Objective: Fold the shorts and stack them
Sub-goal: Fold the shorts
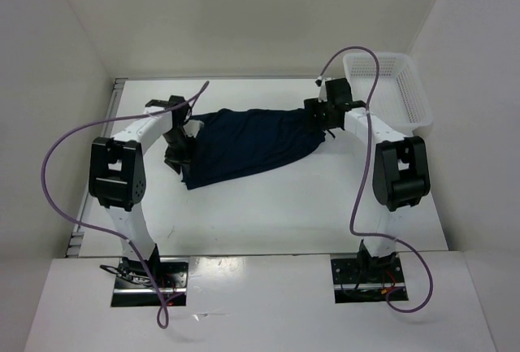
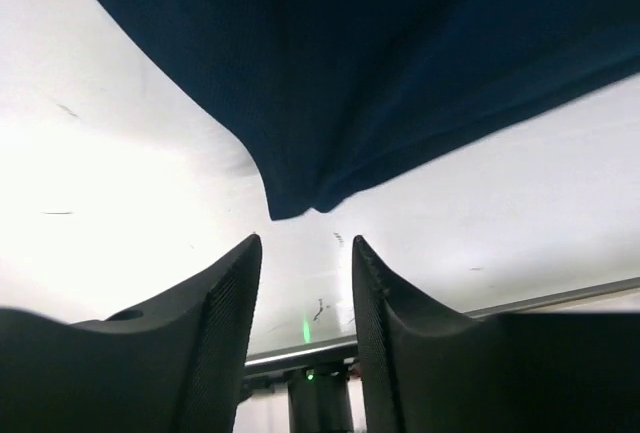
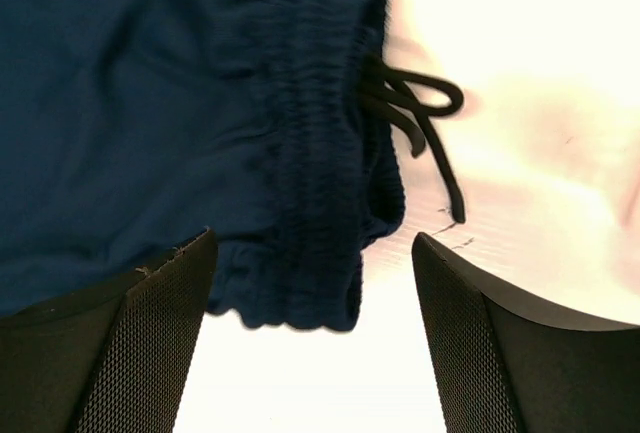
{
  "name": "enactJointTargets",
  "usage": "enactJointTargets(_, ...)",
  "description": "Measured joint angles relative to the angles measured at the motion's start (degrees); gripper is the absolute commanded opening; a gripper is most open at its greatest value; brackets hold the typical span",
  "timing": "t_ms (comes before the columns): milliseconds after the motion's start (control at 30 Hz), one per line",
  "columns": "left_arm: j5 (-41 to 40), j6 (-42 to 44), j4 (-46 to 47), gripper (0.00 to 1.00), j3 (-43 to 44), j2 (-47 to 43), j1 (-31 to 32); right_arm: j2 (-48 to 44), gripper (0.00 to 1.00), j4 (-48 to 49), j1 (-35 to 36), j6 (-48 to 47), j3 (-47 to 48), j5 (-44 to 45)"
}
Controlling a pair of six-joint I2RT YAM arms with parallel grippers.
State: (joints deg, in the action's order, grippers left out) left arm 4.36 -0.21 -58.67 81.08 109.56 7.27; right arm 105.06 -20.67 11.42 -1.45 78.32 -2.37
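Note:
My right gripper lowers over the near part of the bunched waistband [image 1: 319, 140] next, which lies below it, because its open fingers already straddle those folds.
The dark navy shorts [image 1: 252, 145] lie spread flat across the middle of the table, waistband to the right. My left gripper [image 1: 182, 162] sits at their left end. In the left wrist view it [image 2: 305, 245] is open and empty, and a corner of the shorts [image 2: 380, 63] lies on the table just beyond the fingertips. My right gripper [image 1: 322, 120] is at the waistband end. In the right wrist view it [image 3: 315, 238] is wide open, with the gathered waistband [image 3: 310, 153] between the fingers, untouched. The black drawstring [image 3: 420, 103] lies on the table beside the waistband.
A white mesh basket [image 1: 390, 88] stands at the back right corner, just beyond the right arm. White walls close in the table on the left, back and right. Purple cables loop over both arms.

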Motion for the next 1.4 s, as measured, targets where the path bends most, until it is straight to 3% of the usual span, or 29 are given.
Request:
enactJointTargets(233,4.0,0.0,0.39,0.54,12.44,-1.49,0.83,9.11,0.85,0.02,-2.89,8.76,1.18,-0.35)
enactJointTargets(400,4.7,0.0,3.54,0.55,20.2,3.85,4.11,11.39,0.82,0.07,-3.37,12.61,2.32,-0.55)
enactJointTargets(467,4.81,0.0,4.68,0.56,22.8,7.37,5.35,11.8,0.65,0.15,-3.5,13.22,2.89,-0.57)
enactJointTargets(767,2.21,0.0,7.39,0.58,26.82,18.78,9.79,12.41,0.31,0.44,-3.76,15.37,2.84,-3.34)
enactJointTargets(933,1.25,-0.02,8.28,0.59,26.77,19.89,10.43,12.28,0.01,1.49,-3.8,15.3,2.19,-4.72)
enactJointTargets(1200,1.22,0.0,10.34,0.59,26.36,20.48,11.32,11.37,0.0,0.46,-3.8,9.44,3.21,-4.74)
enactJointTargets(1400,2.1,0.0,10.78,0.7,26.45,19.93,11.52,4.98,0.0,-1.55,-3.8,2.62,3.54,-2.01)
